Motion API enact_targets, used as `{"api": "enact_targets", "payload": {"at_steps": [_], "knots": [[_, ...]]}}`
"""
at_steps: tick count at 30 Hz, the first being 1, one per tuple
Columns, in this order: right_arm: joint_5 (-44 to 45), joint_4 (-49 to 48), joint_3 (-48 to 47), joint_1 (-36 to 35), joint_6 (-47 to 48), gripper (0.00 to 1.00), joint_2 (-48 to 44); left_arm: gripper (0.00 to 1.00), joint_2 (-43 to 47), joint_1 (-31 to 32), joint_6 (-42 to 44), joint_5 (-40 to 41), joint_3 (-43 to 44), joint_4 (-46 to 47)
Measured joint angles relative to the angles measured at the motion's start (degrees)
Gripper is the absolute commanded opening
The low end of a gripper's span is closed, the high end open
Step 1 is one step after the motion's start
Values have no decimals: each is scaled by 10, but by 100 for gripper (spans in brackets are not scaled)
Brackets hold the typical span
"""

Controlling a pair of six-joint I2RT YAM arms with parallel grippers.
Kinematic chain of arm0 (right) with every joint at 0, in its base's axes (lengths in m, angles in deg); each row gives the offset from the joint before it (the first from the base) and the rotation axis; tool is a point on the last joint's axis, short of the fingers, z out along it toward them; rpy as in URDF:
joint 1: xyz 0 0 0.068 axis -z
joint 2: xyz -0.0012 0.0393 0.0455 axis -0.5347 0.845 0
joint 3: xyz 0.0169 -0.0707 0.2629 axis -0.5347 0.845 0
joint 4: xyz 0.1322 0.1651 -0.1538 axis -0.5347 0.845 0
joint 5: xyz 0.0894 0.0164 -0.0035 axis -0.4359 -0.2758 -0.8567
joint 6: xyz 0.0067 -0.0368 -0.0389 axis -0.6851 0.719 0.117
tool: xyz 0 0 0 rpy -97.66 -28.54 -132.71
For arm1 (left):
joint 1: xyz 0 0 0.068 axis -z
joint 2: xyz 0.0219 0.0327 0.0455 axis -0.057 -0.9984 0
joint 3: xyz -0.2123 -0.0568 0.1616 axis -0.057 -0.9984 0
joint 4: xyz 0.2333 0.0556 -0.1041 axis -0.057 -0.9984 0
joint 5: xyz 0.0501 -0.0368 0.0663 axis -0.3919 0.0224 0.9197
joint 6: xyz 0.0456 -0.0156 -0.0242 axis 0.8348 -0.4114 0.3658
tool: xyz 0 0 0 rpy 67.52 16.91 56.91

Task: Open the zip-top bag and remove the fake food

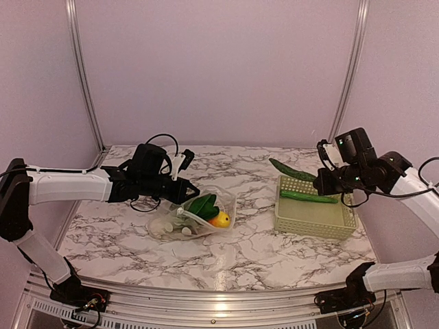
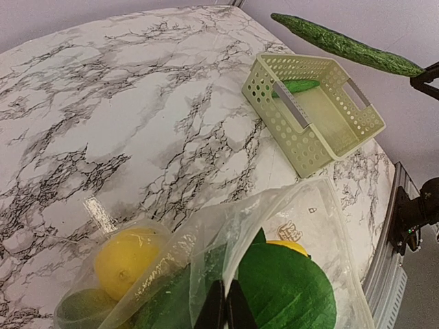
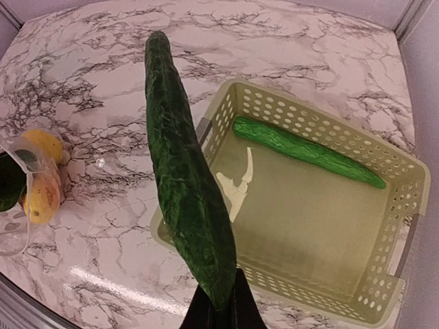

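I need to move my right gripper to the right in its wrist view next and lower it over the bottom of the basket to release the cucumber, because the cucumber's tip hangs outside the basket's rim.
The clear zip-top bag (image 1: 195,216) lies mid-table with green leafy, yellow and pale toy pieces inside; it also shows in the left wrist view (image 2: 302,219). My left gripper (image 1: 186,194) (image 2: 225,308) is shut on the bag's film at its open edge, above a green leaf (image 2: 288,288) and beside a yellow lemon (image 2: 127,257). My right gripper (image 1: 322,184) (image 3: 223,308) is shut on the end of a long dark green cucumber (image 3: 182,171), held above the back-left rim of the basket (image 3: 401,236). A brighter green cucumber (image 3: 305,151) lies inside the basket (image 1: 285,221).
The pale yellow-green lattice basket stands at the right of the marble table (image 1: 123,233), near its right edge. Purple walls with metal rails (image 1: 82,68) enclose the back and sides. A metal rail runs along the table's front edge.
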Motion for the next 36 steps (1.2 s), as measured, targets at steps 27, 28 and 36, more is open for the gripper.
{"api": "enact_targets", "payload": {"at_steps": [27,28,36], "knots": [[-90,-63,127,140,19,0,-8,0,-8,0,0,-2,0,0],[-90,-62,130,140,17,0,-10,0,-9,0,0,-3,0,0],[-60,-59,131,140,-3,1,-2,0,-9,0,0,-6,0,0]]}}
